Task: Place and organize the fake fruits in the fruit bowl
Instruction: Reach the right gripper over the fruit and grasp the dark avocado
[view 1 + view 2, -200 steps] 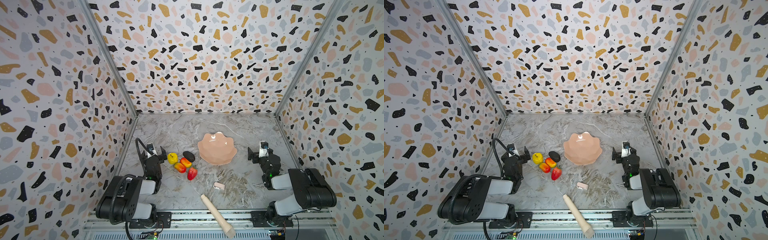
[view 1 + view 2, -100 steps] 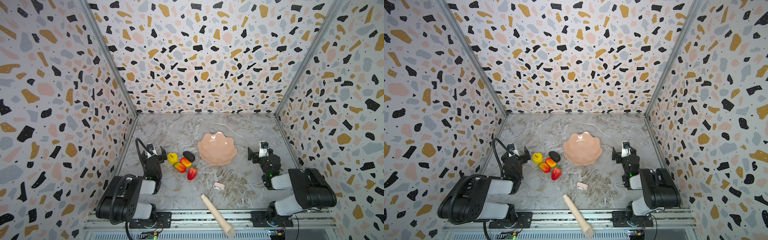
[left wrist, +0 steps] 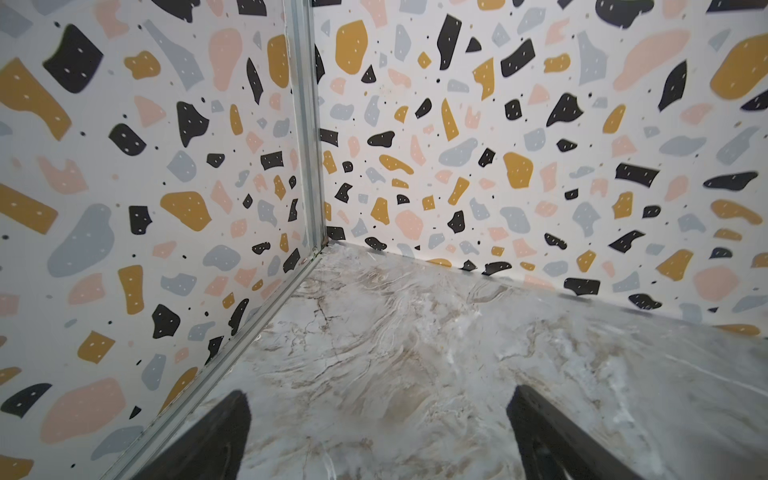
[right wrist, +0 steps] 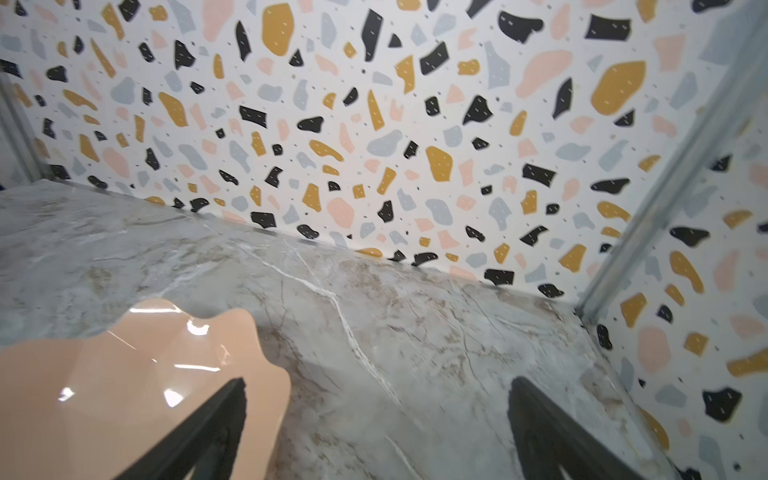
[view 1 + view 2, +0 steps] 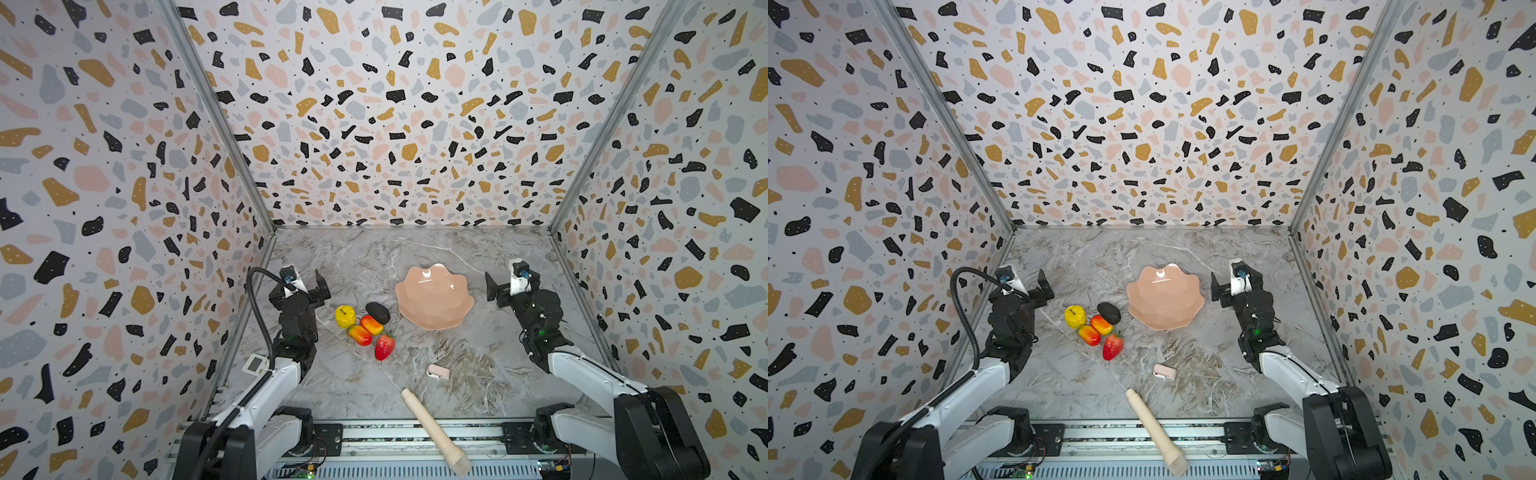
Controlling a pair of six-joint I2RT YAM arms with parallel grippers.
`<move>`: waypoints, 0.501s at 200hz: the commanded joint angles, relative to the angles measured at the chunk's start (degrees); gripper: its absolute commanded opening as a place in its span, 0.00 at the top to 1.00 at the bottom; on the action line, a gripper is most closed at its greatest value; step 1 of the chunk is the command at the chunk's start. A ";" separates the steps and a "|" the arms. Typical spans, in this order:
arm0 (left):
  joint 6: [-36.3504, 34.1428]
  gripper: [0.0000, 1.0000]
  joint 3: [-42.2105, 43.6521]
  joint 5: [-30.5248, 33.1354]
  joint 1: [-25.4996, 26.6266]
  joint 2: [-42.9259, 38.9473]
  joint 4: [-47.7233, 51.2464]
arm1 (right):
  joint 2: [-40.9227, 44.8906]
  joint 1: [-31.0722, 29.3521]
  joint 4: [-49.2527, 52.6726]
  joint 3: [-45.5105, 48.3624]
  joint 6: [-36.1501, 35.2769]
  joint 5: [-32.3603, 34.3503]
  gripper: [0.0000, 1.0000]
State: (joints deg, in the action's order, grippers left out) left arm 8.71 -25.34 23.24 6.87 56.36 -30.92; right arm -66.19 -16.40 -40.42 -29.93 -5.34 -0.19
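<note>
The right gripper swings over the bowl next, tilts downward and lowers onto the nearest fruit, the black oval (image 5: 377, 312), which lies below it past the bowl.
The fake fruits lie in a tight cluster on the marble floor, left of centre in both top views: a yellow lumpy one (image 5: 345, 316), a black oval (image 5: 377, 312), two red-orange ovals (image 5: 371, 325) (image 5: 360, 335) and a strawberry (image 5: 384, 346). Just right of them sits the empty peach-pink fruit bowl (image 5: 434, 297) (image 5: 1165, 297). My left gripper (image 5: 305, 286) (image 3: 378, 399) hovers open left of the fruits, nothing between its fingers. On the bowl's right, my right gripper (image 5: 513, 286) (image 4: 376, 390) is open and empty, one finger over the bowl's rim (image 4: 124, 374) in the right wrist view.
A small pale pink clip (image 5: 438, 371) lies in front of the bowl. A long beige wooden rod (image 5: 434, 432) reaches from the front middle over the front rail. Terrazzo-patterned walls (image 5: 124, 208) close in the left, back and right sides.
</note>
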 commanded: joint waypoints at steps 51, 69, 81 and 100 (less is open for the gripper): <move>1.34 0.01 -32.63 -5.77 0.16 1.15 47.97 | -30.08 -22.28 41.64 -46.78 -7.36 -14.47 0.01; -0.61 0.00 -39.31 -6.70 0.16 3.85 57.86 | -36.89 -26.31 42.69 -53.31 -7.38 -17.01 0.01; -1.80 0.00 -41.14 -8.09 0.11 5.47 63.24 | -41.10 -28.82 43.72 -57.35 -7.05 -17.04 0.01; -2.86 0.00 -40.48 -9.59 -0.02 7.45 66.76 | -47.05 -32.13 45.91 -63.70 -6.54 -16.30 0.01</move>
State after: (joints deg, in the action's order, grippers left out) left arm 8.91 -66.00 16.93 6.87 60.97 21.30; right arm -109.03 -45.36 -2.28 -85.91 -11.46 -14.87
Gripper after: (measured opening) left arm 0.995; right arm 0.990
